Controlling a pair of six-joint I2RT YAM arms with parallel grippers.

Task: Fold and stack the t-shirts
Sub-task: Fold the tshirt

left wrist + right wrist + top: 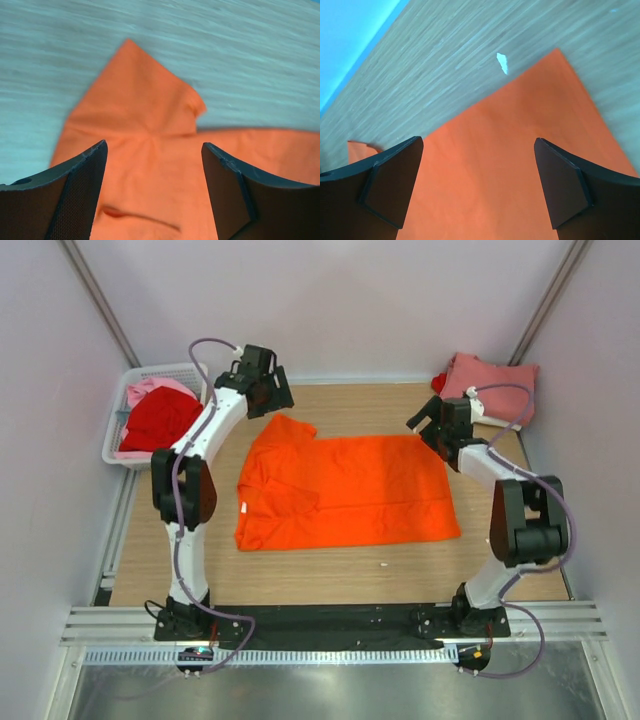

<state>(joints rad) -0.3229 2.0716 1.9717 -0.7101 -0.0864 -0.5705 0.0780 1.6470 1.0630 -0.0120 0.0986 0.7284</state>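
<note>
The left gripper will next lower its open fingers on both sides of the far corner of the sleeve's hem [280,418] [129,47] and close, since that corner lies below with bare wood around its tip.
A bright orange t-shirt [345,490] lies spread flat on the wooden table, with a small white neck label [243,506] at its left edge. My left gripper [270,398] is open and empty, hovering over the shirt's far left sleeve [140,95]; its midpoint in the left wrist view [155,165] is above orange cloth. My right gripper [428,428] is open and empty above the shirt's far right corner; the right wrist view [477,165] shows orange cloth [520,150] between its fingers. Neither gripper touches the cloth.
A white mesh basket [115,452] at the far left holds a red shirt [158,420] and a pink one [150,390]. A folded salmon-pink shirt [495,385] lies at the back right corner. A small white scrap [502,62] lies on the wood.
</note>
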